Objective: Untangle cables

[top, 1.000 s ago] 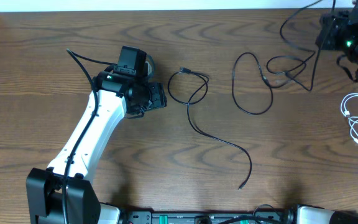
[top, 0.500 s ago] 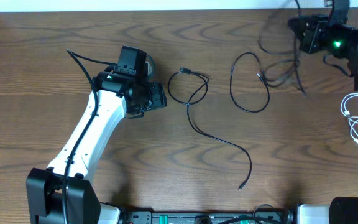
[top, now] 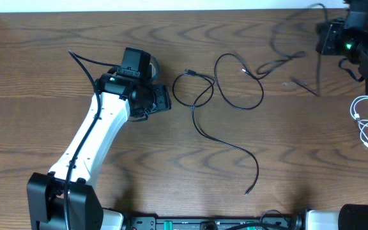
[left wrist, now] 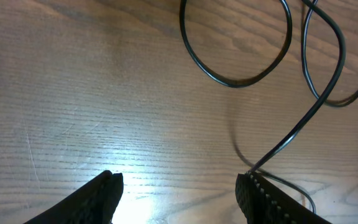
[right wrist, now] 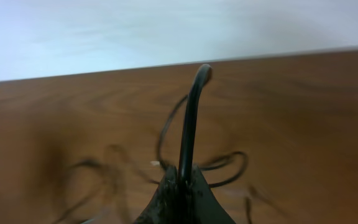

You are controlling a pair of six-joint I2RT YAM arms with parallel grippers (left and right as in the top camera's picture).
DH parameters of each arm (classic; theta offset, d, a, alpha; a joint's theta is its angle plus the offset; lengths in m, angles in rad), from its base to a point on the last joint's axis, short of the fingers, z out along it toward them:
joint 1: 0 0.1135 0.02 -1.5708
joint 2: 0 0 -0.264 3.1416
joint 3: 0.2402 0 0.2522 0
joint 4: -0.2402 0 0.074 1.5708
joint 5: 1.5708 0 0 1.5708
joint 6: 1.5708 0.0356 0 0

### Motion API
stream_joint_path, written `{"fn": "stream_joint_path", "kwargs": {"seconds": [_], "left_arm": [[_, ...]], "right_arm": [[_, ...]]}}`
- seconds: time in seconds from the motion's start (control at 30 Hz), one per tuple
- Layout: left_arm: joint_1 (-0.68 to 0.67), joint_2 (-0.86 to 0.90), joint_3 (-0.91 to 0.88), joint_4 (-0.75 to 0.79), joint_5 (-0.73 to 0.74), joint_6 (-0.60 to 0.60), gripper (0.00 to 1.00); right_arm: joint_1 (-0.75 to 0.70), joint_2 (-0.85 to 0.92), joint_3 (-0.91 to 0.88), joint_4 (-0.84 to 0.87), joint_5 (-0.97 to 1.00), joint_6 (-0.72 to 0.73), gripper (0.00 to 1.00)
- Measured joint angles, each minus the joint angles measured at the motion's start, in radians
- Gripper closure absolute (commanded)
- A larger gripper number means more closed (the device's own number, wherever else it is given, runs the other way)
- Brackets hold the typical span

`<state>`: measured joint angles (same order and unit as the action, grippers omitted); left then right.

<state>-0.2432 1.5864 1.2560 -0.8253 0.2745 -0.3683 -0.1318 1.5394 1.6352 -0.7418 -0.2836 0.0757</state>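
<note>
I need to carry the second black cable toward the white cable [top: 357, 114] next with my right gripper, and then release it there.
A black cable [top: 200, 102] lies at the table's middle, looped at the top and trailing down to a plug at the lower right. A second black cable [top: 238, 80] forms a loop to its right and rises, blurred, toward my right gripper [top: 328, 35] at the back right. That gripper is shut on this cable [right wrist: 188, 134], held above the table. A white cable [top: 361, 121] lies at the right edge. My left gripper [top: 161, 101] is open and empty just left of the first cable's loop [left wrist: 241, 56].
The left arm [top: 98, 137] stretches from the front left across the table. The table's back edge meets a white wall [top: 171, 5]. The arm bases stand along the front edge.
My right gripper has lifted and swung at the back right with the black cable. The cable's loop has slid left toward the middle cable. The left arm has not moved.
</note>
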Motion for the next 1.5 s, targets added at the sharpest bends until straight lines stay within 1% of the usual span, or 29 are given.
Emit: {"fn": "stream_joint_path", "kwargs": {"seconds": [0.1, 0.23, 0.4, 0.53, 0.7, 0.83, 0.93, 1.0, 1.13, 1.2, 1.3, 1.43, 1.5], "left_arm": [[0.000, 0.000, 0.000, 0.001, 0.000, 0.000, 0.36], [0.000, 0.000, 0.000, 0.003, 0.000, 0.000, 0.36], [0.000, 0.000, 0.000, 0.004, 0.000, 0.000, 0.36], [0.000, 0.000, 0.000, 0.004, 0.000, 0.000, 0.36], [0.000, 0.000, 0.000, 0.005, 0.000, 0.000, 0.36], [0.000, 0.000, 0.000, 0.006, 0.000, 0.000, 0.37], [0.000, 0.000, 0.000, 0.006, 0.000, 0.000, 0.36], [0.000, 0.000, 0.000, 0.006, 0.000, 0.000, 0.36], [0.000, 0.000, 0.000, 0.006, 0.000, 0.000, 0.36], [0.000, 0.000, 0.000, 0.006, 0.000, 0.000, 0.36], [0.000, 0.000, 0.000, 0.006, 0.000, 0.000, 0.36], [0.000, 0.000, 0.000, 0.006, 0.000, 0.000, 0.36], [0.000, 0.000, 0.000, 0.006, 0.000, 0.000, 0.36]], "right_arm": [[-0.006, 0.000, 0.000, 0.000, 0.160, 0.021, 0.99], [-0.042, 0.000, 0.003, 0.016, 0.269, 0.035, 0.99], [-0.139, 0.000, 0.037, 0.039, 0.375, 0.049, 0.96], [-0.222, -0.002, 0.047, -0.006, 0.503, 0.098, 0.99], [-0.341, -0.002, 0.047, -0.044, 0.589, 0.178, 0.99], [-0.401, 0.003, 0.047, -0.043, 0.597, 0.206, 0.99], [-0.414, 0.016, 0.047, -0.045, 0.569, 0.214, 0.97], [-0.414, 0.032, 0.047, -0.047, 0.495, 0.212, 0.87], [-0.400, 0.079, 0.048, -0.070, 0.229, 0.145, 0.75], [-0.376, 0.105, 0.048, -0.105, 0.113, 0.102, 0.74], [-0.315, 0.148, 0.049, -0.164, -0.003, 0.044, 0.68], [-0.231, 0.201, 0.049, -0.210, -0.070, -0.011, 0.64], [-0.189, 0.226, 0.049, -0.221, -0.084, -0.026, 0.60]]}}
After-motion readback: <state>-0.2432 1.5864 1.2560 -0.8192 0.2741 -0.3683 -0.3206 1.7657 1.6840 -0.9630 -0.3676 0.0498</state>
